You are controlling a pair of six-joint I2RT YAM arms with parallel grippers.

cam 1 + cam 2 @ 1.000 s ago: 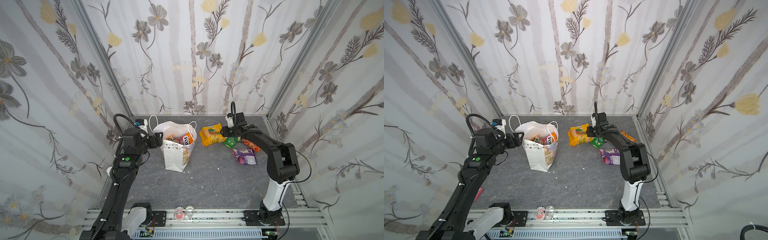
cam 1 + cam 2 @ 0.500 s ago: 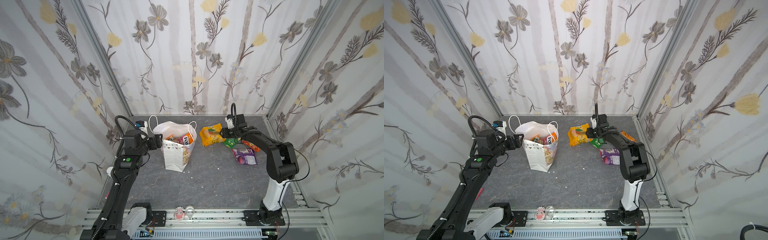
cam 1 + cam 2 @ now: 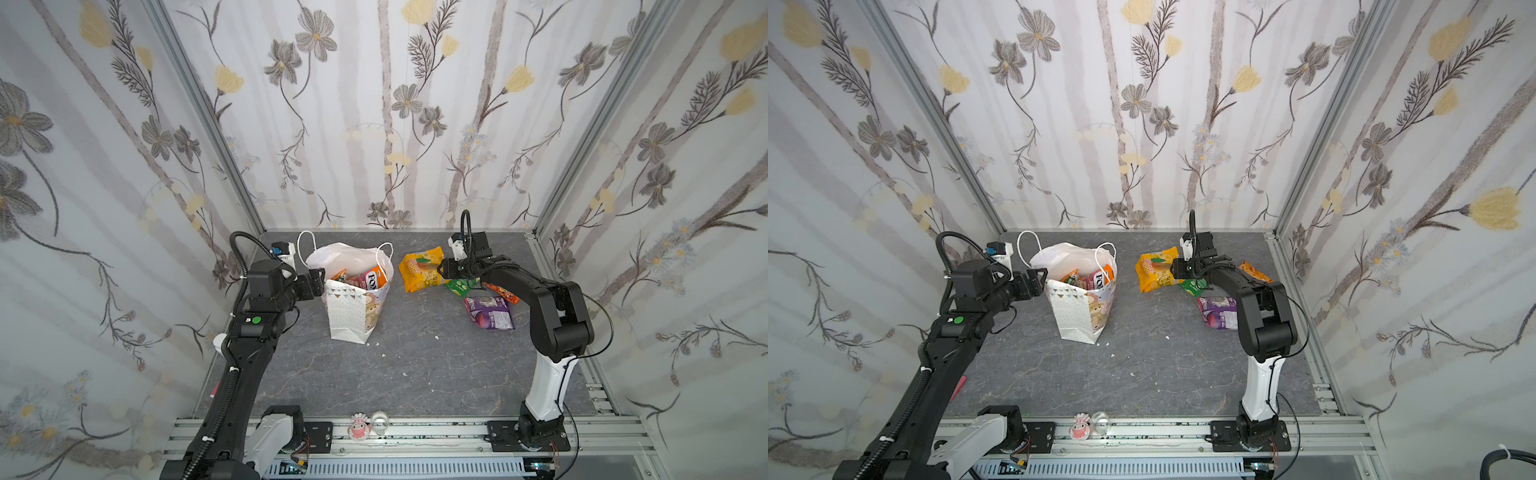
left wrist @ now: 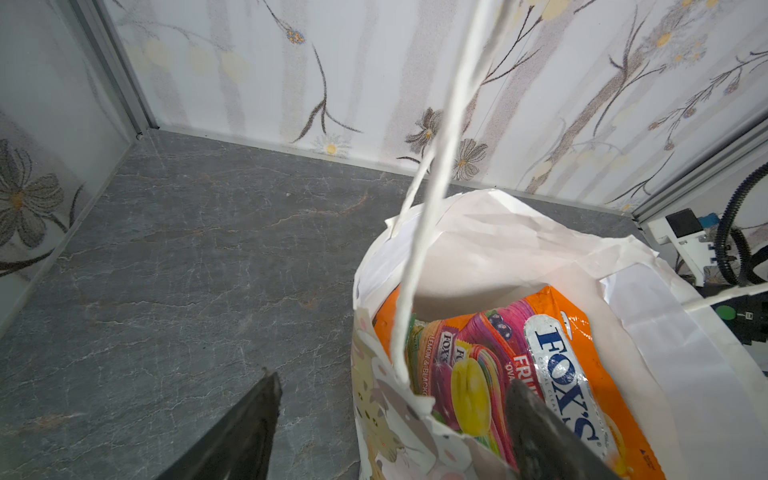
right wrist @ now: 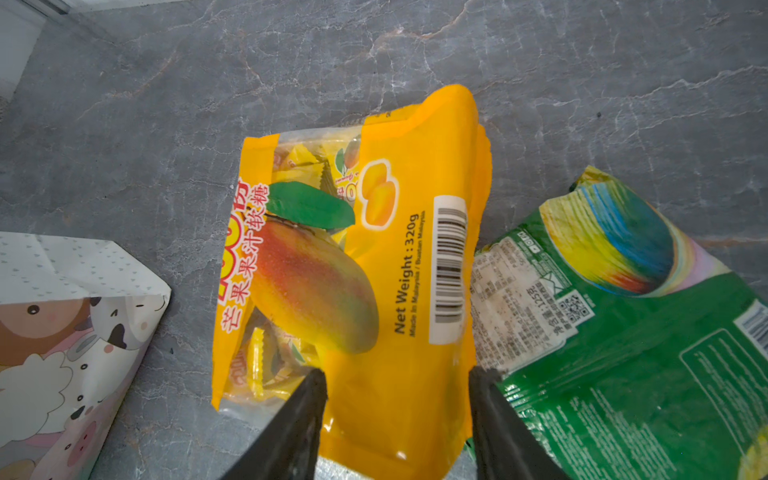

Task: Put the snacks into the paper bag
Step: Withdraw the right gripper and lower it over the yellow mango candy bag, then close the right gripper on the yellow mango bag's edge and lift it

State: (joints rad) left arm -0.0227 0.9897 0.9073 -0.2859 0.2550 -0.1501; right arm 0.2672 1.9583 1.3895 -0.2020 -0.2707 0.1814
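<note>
I should next lower my right gripper slightly onto the near end of the yellow mango packet and close it. Its open fingers are already on both sides of that plain yellow part of the packet.
The white paper bag (image 3: 353, 316) (image 3: 1079, 311) (image 4: 478, 249) stands upright left of centre, with FOX'S snacks (image 3: 370, 278) (image 4: 552, 365) in its open mouth. My left gripper (image 3: 318, 282) (image 3: 1038, 278) (image 4: 395, 415) is open astride the bag's rim, one finger outside it and one inside over the FOX'S packet. A yellow mango packet (image 3: 419, 270) (image 3: 1152, 272) (image 5: 374, 257) lies flat on the table. My right gripper (image 3: 442, 268) (image 3: 1175, 268) (image 5: 399, 376) is open right over its near end. A green packet (image 3: 461, 286) (image 5: 623, 332), a purple packet (image 3: 490, 311) and an orange chip bag (image 3: 500, 293) lie beside it.
Flowered walls close in the grey table (image 3: 415, 365) on three sides. A small pink figure (image 3: 359, 428) and a clear round piece sit on the front rail. White crumbs lie in front of the bag. The bag's cord handle (image 4: 436, 187) hangs across the left wrist view.
My left gripper has edged slightly toward the bag's rim. The right arm has moved slightly down over the yellow packet.
</note>
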